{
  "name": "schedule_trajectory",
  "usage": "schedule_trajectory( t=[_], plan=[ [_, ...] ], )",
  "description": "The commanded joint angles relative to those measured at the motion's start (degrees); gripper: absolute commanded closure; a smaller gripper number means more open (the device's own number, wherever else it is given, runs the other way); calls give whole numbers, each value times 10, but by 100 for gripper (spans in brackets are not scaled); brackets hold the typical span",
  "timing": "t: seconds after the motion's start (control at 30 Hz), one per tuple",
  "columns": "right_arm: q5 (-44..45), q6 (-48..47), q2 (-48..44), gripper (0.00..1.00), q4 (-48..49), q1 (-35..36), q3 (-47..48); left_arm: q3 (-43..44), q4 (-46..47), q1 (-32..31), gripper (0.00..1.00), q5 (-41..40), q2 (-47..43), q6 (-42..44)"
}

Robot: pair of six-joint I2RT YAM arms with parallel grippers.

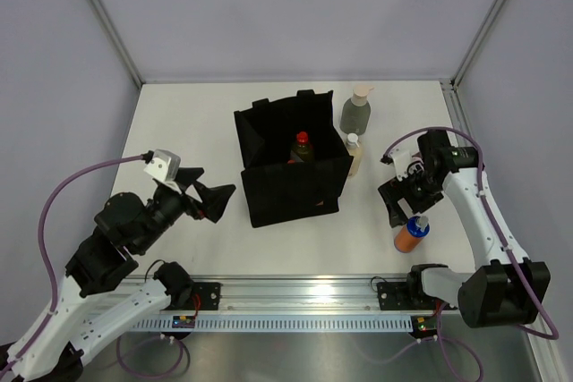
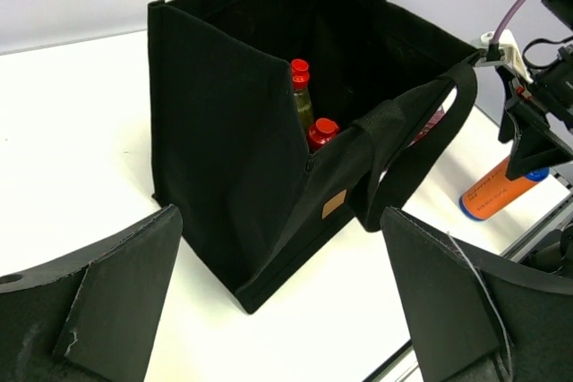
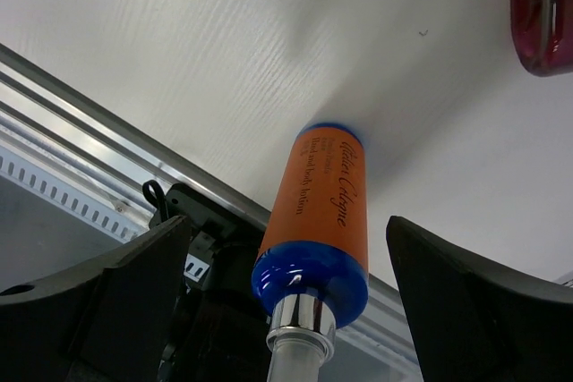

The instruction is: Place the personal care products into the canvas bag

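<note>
My right gripper should move down and back next, with its fingers on either side of the orange bottle (image 3: 324,212) at its upper part (image 3: 313,261), and then close.
The black canvas bag (image 1: 291,176) stands open mid-table. Inside it are a yellow red-capped bottle (image 1: 302,148) and a second red cap (image 2: 322,129) beside it. A grey-green pump bottle (image 1: 355,112) and a cream white-capped bottle (image 1: 354,154) stand just right of the bag. An orange blue-capped bottle (image 3: 324,212) stands upright near the front rail. My right gripper (image 3: 286,248) hangs open above it, a finger on each side and neither touching. A flat dark red bottle (image 3: 542,11) lies on the table beyond it. My left gripper (image 2: 282,221) is open and empty, facing the bag's near left corner.
The metal rail (image 1: 295,288) runs along the table's front edge, just in front of the orange bottle. One of the bag's handles (image 2: 421,145) droops over its near side, the other is at the back. Grey walls and a frame post (image 1: 474,42) close the back.
</note>
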Motion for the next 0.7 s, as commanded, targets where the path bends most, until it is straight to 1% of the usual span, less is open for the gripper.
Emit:
schedule_trajectory(
  t=[0.0,0.2,0.37,0.47,0.67],
  plan=[
    [28,-25,-6,1,-20,1,-18,-9,14,1,1,-4,-13,1],
    [72,-37,-21,0,-20,3,-50,-14,14,1,1,-4,-11,4],
    [97,-35,-20,5,-8,10,-72,-16,21,1,1,1,-7,2],
    [100,-31,-22,9,0,14,-75,-18,22,1,1,1,-9,1],
    [112,-17,-29,22,15,22,-78,-21,23,1,1,1,-11,-1]
  ],
)
